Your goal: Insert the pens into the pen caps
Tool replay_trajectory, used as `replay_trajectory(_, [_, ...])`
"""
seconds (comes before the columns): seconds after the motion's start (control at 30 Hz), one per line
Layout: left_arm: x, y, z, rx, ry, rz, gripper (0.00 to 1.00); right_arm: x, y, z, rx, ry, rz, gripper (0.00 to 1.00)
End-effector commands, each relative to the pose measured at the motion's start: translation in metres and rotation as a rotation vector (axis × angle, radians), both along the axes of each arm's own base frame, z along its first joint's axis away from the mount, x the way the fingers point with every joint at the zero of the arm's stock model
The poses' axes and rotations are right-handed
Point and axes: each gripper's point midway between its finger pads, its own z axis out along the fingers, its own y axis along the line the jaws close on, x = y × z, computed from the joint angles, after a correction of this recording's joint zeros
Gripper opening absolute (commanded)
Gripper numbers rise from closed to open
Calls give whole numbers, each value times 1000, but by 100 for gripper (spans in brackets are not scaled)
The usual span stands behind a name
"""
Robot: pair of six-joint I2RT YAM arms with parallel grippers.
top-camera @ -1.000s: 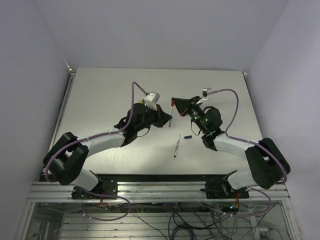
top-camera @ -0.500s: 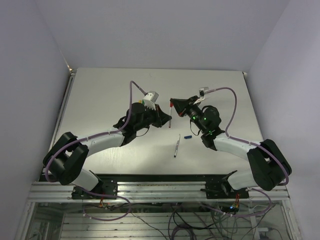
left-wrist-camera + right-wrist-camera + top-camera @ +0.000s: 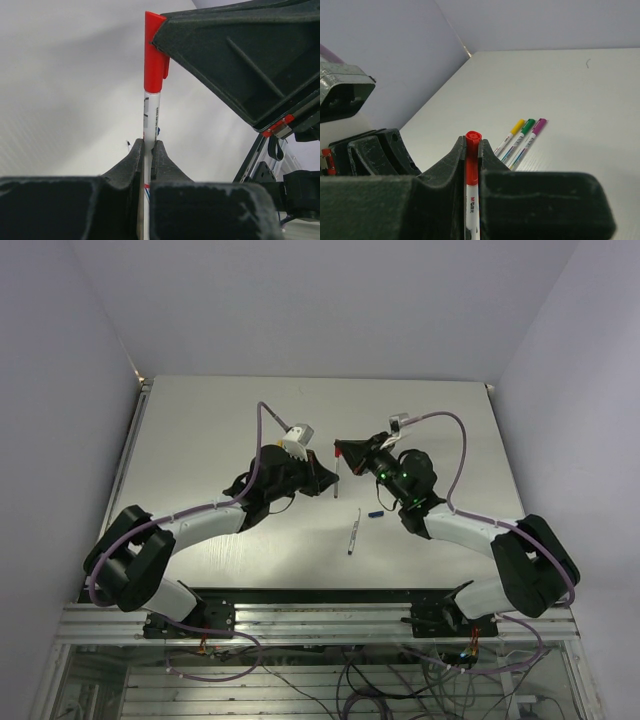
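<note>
I need to swing my left gripper left in the top view and down and release the capped red pen beside the purple pen, as bare table lies below there.
My left gripper [image 3: 147,145] is shut on the white barrel of the red pen [image 3: 151,115], which stands upright. A red pen cap [image 3: 155,55] sits over the barrel's top end. My right gripper [image 3: 472,142] is shut on that red cap [image 3: 472,155], with the barrel [image 3: 471,210] running down between its fingers. From above, the two grippers [image 3: 330,480] [image 3: 343,453] meet over the table's middle. An uncapped pen [image 3: 354,531] lies on the table beside a loose blue cap [image 3: 376,513].
Three capped pens, yellow [image 3: 512,134], green [image 3: 522,131] and purple [image 3: 534,130], lie side by side on the white table [image 3: 200,430]. Purple walls close in the table on three sides.
The right gripper has shifted left and down toward the left gripper, so the two now stand closer together. The red cap sits lower over the pen.
</note>
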Motion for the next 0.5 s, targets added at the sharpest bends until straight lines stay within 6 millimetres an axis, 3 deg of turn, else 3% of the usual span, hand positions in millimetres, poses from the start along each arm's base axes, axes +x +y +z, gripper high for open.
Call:
replay_trajectory(0.0, [38, 21, 115, -225, -296, 151, 7, -41, 21, -83, -160, 236, 174, 0])
replay_trajectory(0.17, [38, 18, 105, -215, -268, 137, 7, -29, 19, -77, -154, 226, 119, 0])
replay_trajectory(0.3, [41, 17, 82, -167, -220, 138, 7, -10, 17, -58, -153, 176, 55, 0])
replay_trajectory(0.33, [41, 17, 76, -155, -209, 142, 7, -5, 17, -49, -148, 154, 40, 4])
replay_trajectory(0.47, [43, 17, 46, -108, -158, 147, 7, 17, 19, -3, -113, 37, -18, 40])
